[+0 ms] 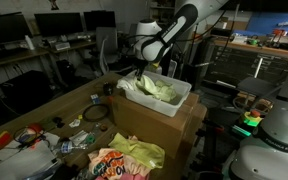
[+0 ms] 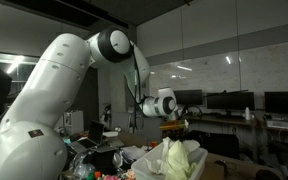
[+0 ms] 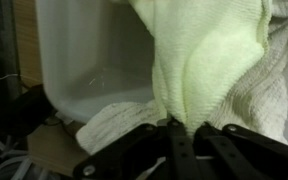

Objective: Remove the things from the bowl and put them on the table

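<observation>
The pale green cloth still trails into the tub. My gripper will next rise high, move past the tub's side over the yellow cloth on top of the table and let go.
A white rectangular tub, the bowl, stands on a cardboard box and holds pale yellow-green and white cloths. In the wrist view my gripper is shut on a fold of the yellow-green cloth, which is bunched up inside the white tub. A white knitted cloth lies beside it. In an exterior view the gripper is at the tub's far-left corner, over the cloths. In an exterior view the cloth sticks up below the gripper.
A wooden table holds cables and small clutter. A yellow cloth and an orange one lie in front of the cardboard box. Desks with monitors stand behind. White robot parts stand at the right.
</observation>
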Robot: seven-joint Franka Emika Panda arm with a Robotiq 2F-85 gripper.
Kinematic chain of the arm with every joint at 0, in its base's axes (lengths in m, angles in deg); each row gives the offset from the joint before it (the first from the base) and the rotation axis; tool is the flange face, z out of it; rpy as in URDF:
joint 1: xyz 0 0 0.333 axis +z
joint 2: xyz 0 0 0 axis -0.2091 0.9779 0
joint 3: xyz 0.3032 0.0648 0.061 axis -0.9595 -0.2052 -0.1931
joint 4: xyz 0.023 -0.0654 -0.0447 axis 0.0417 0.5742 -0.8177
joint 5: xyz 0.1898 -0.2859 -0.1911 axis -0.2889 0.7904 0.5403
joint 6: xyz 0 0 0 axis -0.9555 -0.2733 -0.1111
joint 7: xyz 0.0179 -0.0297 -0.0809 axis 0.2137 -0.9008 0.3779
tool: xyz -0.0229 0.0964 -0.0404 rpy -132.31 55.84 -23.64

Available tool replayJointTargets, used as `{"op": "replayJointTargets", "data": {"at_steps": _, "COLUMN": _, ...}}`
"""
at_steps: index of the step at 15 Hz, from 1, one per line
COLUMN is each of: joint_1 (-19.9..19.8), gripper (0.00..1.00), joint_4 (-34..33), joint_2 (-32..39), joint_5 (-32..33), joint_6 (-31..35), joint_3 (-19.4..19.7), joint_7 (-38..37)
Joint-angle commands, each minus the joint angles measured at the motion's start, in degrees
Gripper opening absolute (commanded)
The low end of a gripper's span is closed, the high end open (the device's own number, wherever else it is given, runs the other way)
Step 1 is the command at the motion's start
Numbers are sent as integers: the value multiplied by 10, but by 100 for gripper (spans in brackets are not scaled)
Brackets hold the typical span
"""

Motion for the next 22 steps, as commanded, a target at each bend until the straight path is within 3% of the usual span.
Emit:
{"op": "replayJointTargets", "data": {"at_steps": 1, "joint_1": 32, "gripper": 3, "joint_4": 61, "joint_2": -115, "joint_5": 53, "joint_6": 16, "joint_3": 39, "joint_7": -86}}
{"op": "replayJointTargets", "data": {"at_steps": 4, "joint_1": 40, "gripper": 3, "joint_4": 75, "joint_2": -179, "joint_5": 117, "joint_6": 11, "joint_3": 52, "joint_7": -153}}
{"op": "replayJointTargets", "data": {"at_steps": 9, "joint_1": 27, "gripper": 3, "joint_4": 82, "joint_2": -266, "joint_5": 210, "joint_6": -4, "joint_3": 35, "joint_7": -271}}
{"op": "replayJointTargets", "data": {"at_steps": 14, "joint_1": 15, "gripper": 3, "joint_4": 59, "joint_2": -341, "joint_5": 246, "joint_6": -53, "joint_3": -16, "joint_7": -373}}
{"op": "replayJointTargets", "data": {"at_steps": 16, "joint_1": 21, "gripper": 2, "joint_4": 45, "joint_2": -351, "joint_5": 250, "joint_6": -104, "joint_3": -51, "joint_7": -365}}
{"op": "replayJointTargets", "data": {"at_steps": 18, "joint_1": 38, "gripper": 2, "joint_4": 36, "joint_2": -354, "joint_5": 222, "joint_6": -156, "joint_3": -80, "joint_7": -319}}
{"op": "replayJointTargets", "data": {"at_steps": 22, "joint_1": 92, "gripper": 1, "joint_4": 7, "joint_2": -324, "joint_5": 73, "joint_6": -196, "joint_3": -113, "joint_7": -218}}
